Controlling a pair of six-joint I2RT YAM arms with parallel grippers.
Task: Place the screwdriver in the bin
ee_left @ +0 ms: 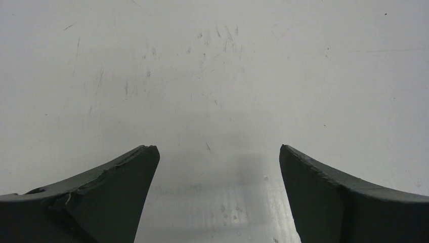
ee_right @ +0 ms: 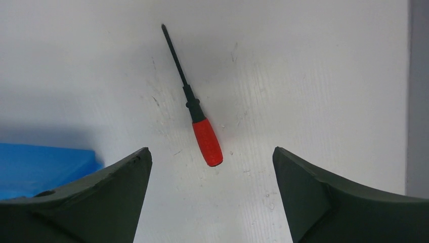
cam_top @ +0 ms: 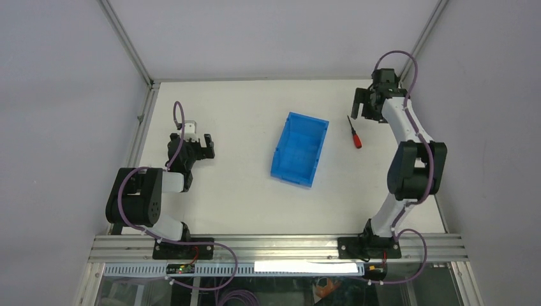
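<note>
The screwdriver's handle is below the open fingers. My right gripper should go down and turn a little to match the screwdriver's slant, onto the red handle near its dark collar (cam_top: 356, 138) (ee_right: 204, 132).
The screwdriver (cam_top: 354, 134), red handle and thin dark shaft, lies flat on the white table to the right of the blue bin (cam_top: 300, 150). In the right wrist view the screwdriver (ee_right: 206, 142) lies just ahead of the open fingers, its handle end nearest and between them, and a corner of the bin (ee_right: 40, 167) shows at the left. My right gripper (cam_top: 365, 107) hovers open and empty just behind the screwdriver, also seen in its own view (ee_right: 211, 150). My left gripper (cam_top: 203, 149) is open and empty over bare table at the left, as its wrist view (ee_left: 218, 147) shows.
The table is bordered by aluminium rails and grey walls at the back and both sides. A rail runs along the near edge by the arm bases (cam_top: 274, 245). The table's right edge (ee_right: 409, 101) shows close to the screwdriver.
</note>
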